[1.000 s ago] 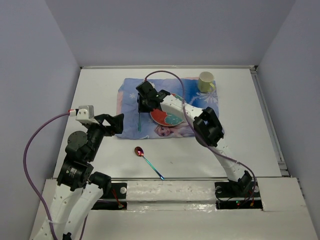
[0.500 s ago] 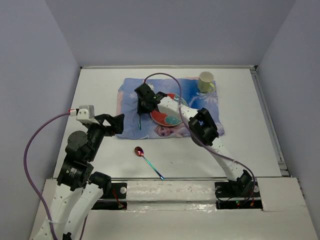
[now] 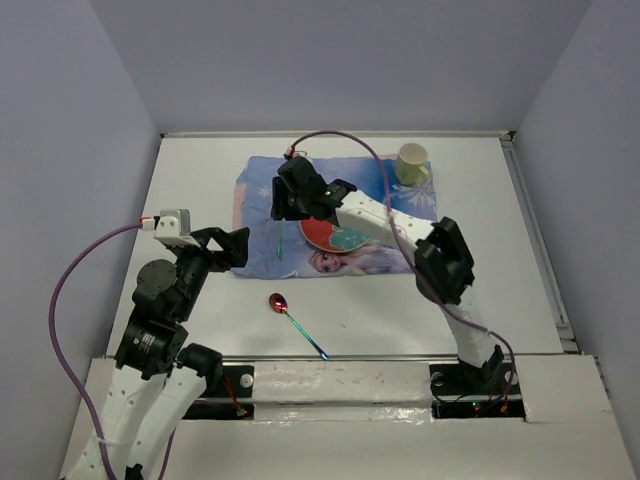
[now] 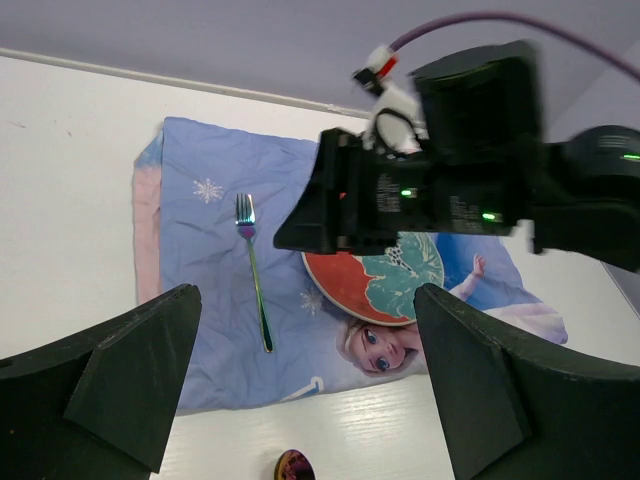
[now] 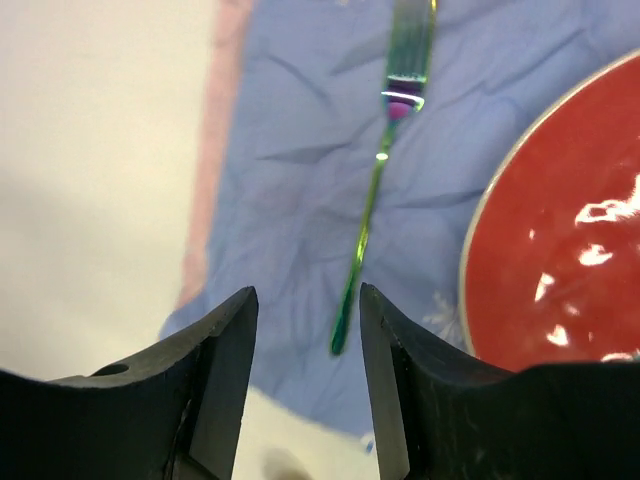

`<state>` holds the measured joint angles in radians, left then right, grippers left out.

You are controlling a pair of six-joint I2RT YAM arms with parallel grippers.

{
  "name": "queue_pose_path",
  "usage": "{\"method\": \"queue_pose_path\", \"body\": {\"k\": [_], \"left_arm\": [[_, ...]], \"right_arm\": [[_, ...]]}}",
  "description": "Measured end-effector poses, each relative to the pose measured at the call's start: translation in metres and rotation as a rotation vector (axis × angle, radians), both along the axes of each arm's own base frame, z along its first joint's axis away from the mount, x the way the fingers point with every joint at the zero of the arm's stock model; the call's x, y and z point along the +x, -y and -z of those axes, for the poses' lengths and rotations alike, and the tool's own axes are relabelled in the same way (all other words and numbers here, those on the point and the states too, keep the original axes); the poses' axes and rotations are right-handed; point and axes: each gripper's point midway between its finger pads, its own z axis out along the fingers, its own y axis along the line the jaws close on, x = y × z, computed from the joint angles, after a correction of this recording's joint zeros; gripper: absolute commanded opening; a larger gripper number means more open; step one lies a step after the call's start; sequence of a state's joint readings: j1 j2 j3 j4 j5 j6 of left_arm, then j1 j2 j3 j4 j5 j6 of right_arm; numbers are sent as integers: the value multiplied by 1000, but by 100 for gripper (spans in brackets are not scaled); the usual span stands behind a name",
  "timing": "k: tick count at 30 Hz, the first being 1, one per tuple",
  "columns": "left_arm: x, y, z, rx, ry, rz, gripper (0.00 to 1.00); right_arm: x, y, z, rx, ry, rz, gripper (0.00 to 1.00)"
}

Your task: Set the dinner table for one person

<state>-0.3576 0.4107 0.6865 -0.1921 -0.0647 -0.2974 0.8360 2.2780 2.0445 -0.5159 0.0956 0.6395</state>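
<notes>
The spoon is still off the mat, and the spoon's handle (image 3: 299,326) lies below and back from my right gripper. My right gripper will move back and down onto it next.
On the white dinner table (image 3: 195,185) lies a blue printed placemat (image 3: 258,180). A thin iridescent fork (image 3: 279,241) lies flat on the mat's left part, beside a red and teal plate (image 3: 338,237). My right gripper (image 3: 282,208) hovers just above the fork's far end, open, with nothing between its fingers (image 5: 225,340). In the right wrist view the fork (image 5: 372,215) rests on the cloth below the right gripper (image 5: 305,300). A spoon (image 3: 296,323) lies on the bare table near the front. My left gripper (image 3: 232,248) stands open left of the mat, holding nothing.
A pale yellow mug (image 3: 411,163) stands on the mat's far right corner. Grey walls close in the table on three sides. The right arm's purple cable (image 3: 345,152) arches over the mat. In the left wrist view the spoon's bowl (image 4: 295,466) shows at the bottom edge.
My right gripper has opened and let go of the fork, which now lies on the mat. The gripper has drawn back slightly toward the far side. The left arm has not moved.
</notes>
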Motion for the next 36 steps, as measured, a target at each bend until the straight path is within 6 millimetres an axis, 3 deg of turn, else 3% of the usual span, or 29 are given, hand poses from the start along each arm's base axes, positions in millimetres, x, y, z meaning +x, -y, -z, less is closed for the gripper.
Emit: {"method": "queue_pose_path", "body": {"k": [3, 6, 7, 8, 10, 13, 15, 19, 23, 24, 26, 27, 36], "left_arm": [[0, 0, 0, 0, 1, 0, 98], [0, 0, 0, 0, 1, 0, 98], [0, 0, 0, 0, 1, 0, 98], [0, 0, 0, 0, 1, 1, 98], [0, 0, 0, -1, 2, 2, 98], [0, -1, -1, -1, 2, -2, 98], [1, -3, -1, -1, 2, -10, 98], [2, -5, -1, -1, 2, -19, 98], [2, -6, -1, -1, 2, -25, 98], [2, -7, -1, -1, 2, -26, 98], [2, -7, -1, -1, 2, -28, 98], [2, -7, -1, -1, 2, -28, 98], [2, -8, -1, -1, 3, -29, 98]], "right_arm": [[-38, 0, -50, 71, 112, -90, 49], [-123, 11, -69, 97, 168, -239, 50], [-141, 12, -66, 98, 175, -275, 50], [-178, 14, -55, 80, 168, -346, 50], [-223, 19, -21, 17, 137, -442, 50], [-265, 37, 34, -105, 68, -515, 50], [-276, 53, 66, -194, 20, -528, 50], [-270, 60, 95, -275, 3, -505, 43], [-261, 46, 94, -275, 34, -487, 33], [-259, 41, 95, -275, 40, -485, 24], [-256, 36, 96, -278, 52, -481, 17], [-255, 34, 97, -285, 59, -475, 1], [-248, 36, 89, -327, 115, -438, 0]]}}
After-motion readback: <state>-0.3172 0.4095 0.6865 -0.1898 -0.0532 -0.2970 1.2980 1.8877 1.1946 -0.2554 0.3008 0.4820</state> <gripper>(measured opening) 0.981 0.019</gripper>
